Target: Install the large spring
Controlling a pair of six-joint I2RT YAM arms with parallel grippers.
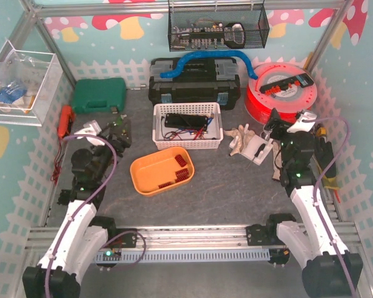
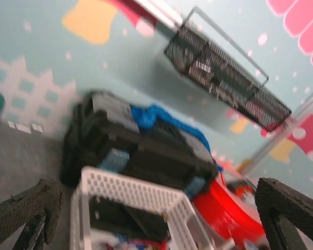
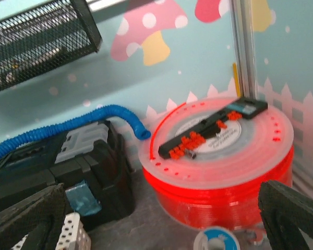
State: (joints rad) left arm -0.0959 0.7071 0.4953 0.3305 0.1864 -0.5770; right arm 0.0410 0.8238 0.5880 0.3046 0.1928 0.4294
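My right gripper is above the beige glove, and the glove is to its left in the top view. My right gripper will tilt down and lower onto the glove next.
I cannot make out a large spring in any view. A beige fabric glove on a white board with pegs point(image 1: 250, 144) lies on the grey mat right of the white basket point(image 1: 188, 143). My right gripper point(image 1: 275, 123) hovers just right of the glove, open and empty; in its wrist view point(image 3: 161, 224) it faces a red spool point(image 3: 224, 172). My left gripper point(image 1: 121, 129) hangs left of the basket, open and empty; in its blurred wrist view point(image 2: 156, 224) it points over the basket rim point(image 2: 141, 190).
An orange tray point(image 1: 144, 177) with small red pieces sits at centre front. A black toolbox point(image 1: 196, 84) with a blue hose point(image 1: 202, 59) stands at the back, beside a green case point(image 1: 98, 94). A wire basket point(image 1: 217, 28) hangs on the back wall. A small blue-labelled reel point(image 3: 216, 240) lies by the spool.
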